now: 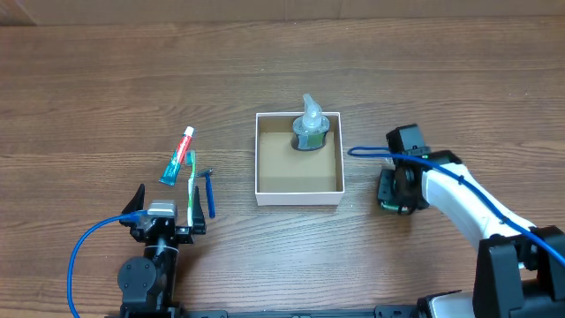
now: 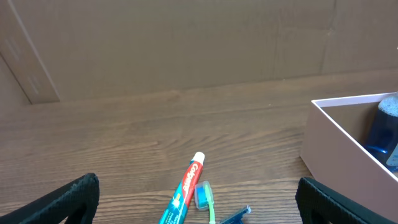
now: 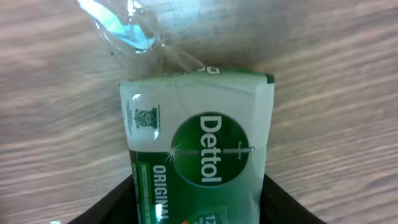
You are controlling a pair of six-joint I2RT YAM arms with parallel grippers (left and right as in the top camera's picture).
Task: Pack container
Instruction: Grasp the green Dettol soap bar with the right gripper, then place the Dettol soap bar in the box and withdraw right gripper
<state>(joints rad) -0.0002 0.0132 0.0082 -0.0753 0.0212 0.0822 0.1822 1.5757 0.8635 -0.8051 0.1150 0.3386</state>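
Note:
My right gripper needs to go up and over the container's side, then let go of the soap pack (image 3: 199, 149) above the container's brown bottom next to the pump bottle, because that spot is empty.
The container (image 1: 298, 196), a square white-walled box with a brown inside, sits mid-table and holds a blue pump bottle (image 1: 310, 131). Its corner shows in the left wrist view (image 2: 336, 134). My right gripper (image 1: 395, 190) is down at the table to the right of the container. Its fingers (image 3: 199, 208) press both sides of a green Dettol soap pack (image 3: 199, 149). My left gripper (image 1: 168, 225) is wide open and empty (image 2: 196, 196), just short of a toothpaste tube (image 1: 177, 157), a green toothbrush (image 1: 192, 181) and a blue razor (image 1: 210, 190).
Toothpaste (image 2: 185, 190), toothbrush head (image 2: 204, 194) and razor (image 2: 236, 216) lie between the left fingers' line of sight. A crinkled clear wrapper end (image 3: 121, 28) sticks out of the soap pack. A cardboard wall (image 2: 186, 43) runs along the table's far edge.

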